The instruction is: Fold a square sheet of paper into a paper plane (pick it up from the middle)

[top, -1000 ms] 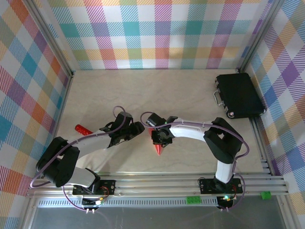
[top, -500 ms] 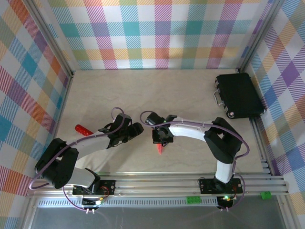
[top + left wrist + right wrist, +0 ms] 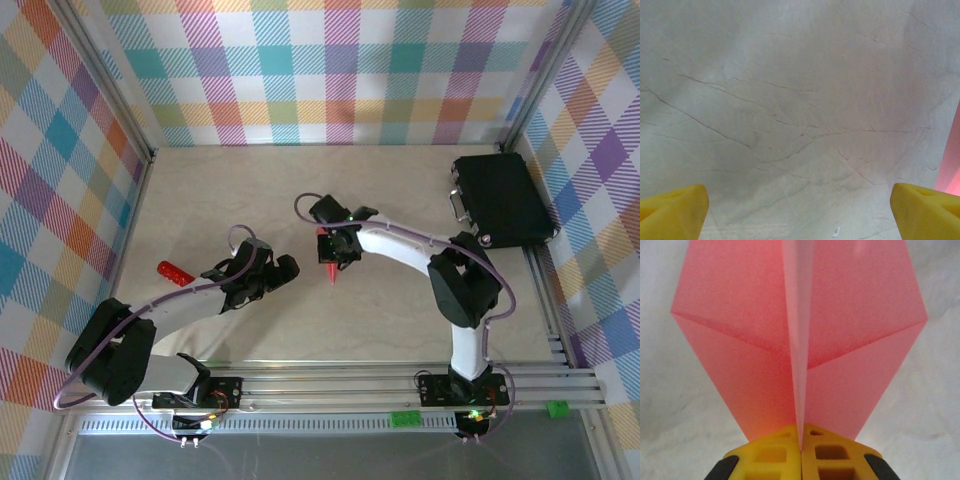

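Note:
The folded plane still hangs from its centre fold above the table, so next my right gripper carries it outward and down onto the bare table.
The square sheet of paper is folded into a salmon-pink paper plane [image 3: 790, 340] with a centre ridge and two wings spread to the sides. My right gripper [image 3: 801, 445] is shut on that ridge. From above, the paper plane [image 3: 331, 271] hangs under the right gripper [image 3: 334, 250] near the table's middle, with its tip pointing toward the near edge. My left gripper [image 3: 284, 269] is just to its left, apart from it. In the left wrist view the left gripper [image 3: 800, 215] stands open over bare table, its yellow fingertips [image 3: 672, 210] wide apart. A pink strip of the plane [image 3: 951, 160] shows at the right edge.
A small red object [image 3: 175, 272] lies on the table at the left. A black case [image 3: 500, 200] lies at the back right beside the wall. Plaid walls close off the table on three sides, and a metal rail [image 3: 330, 385] runs along the near edge.
The right gripper has shut on the plane and carried it toward the back of the table. The left gripper has opened wide and drawn a little to the left.

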